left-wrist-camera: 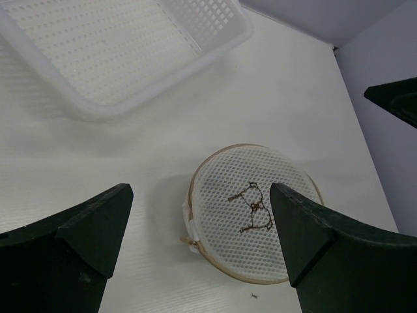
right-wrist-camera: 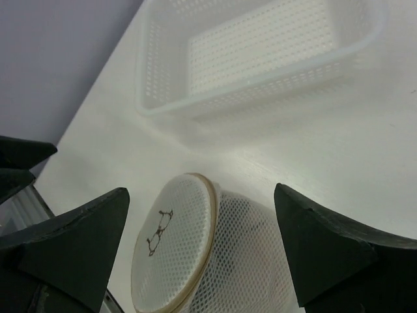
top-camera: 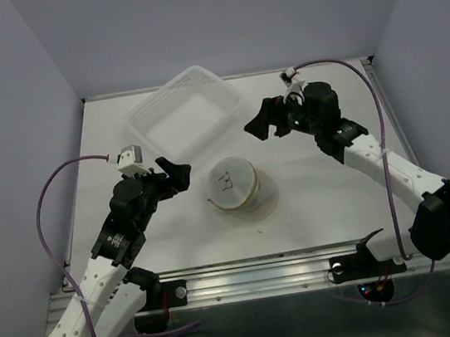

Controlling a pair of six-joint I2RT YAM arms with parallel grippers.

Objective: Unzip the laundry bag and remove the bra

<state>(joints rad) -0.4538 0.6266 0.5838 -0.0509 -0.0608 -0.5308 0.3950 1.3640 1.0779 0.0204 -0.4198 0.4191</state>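
The tan rim's opposite side [top-camera: 256, 177] [right-wrist-camera: 213, 214] comes next, and my right gripper lowers and moves back onto it, since the zip pull sits near my left gripper.
The round white mesh laundry bag [top-camera: 232, 186] with a tan rim and a small dark bra outline on its flat face stands in the middle of the table. It also shows in the left wrist view [left-wrist-camera: 254, 212] and the right wrist view [right-wrist-camera: 189, 254]. It looks closed, with a small tan zip pull at its left rim in the left wrist view. The bra is hidden; only a faint pale shade shows through the mesh. My left gripper [top-camera: 177, 173] is open and empty, left of the bag. My right gripper [top-camera: 259, 123] is open and empty, up and to the right of the bag.
A rectangular white plastic basket [top-camera: 183, 111] stands at the back of the table, behind the bag, and looks empty [left-wrist-camera: 111, 45] [right-wrist-camera: 260, 45]. Purple walls close in the back and sides. The metal rail with the arm bases runs along the near edge.
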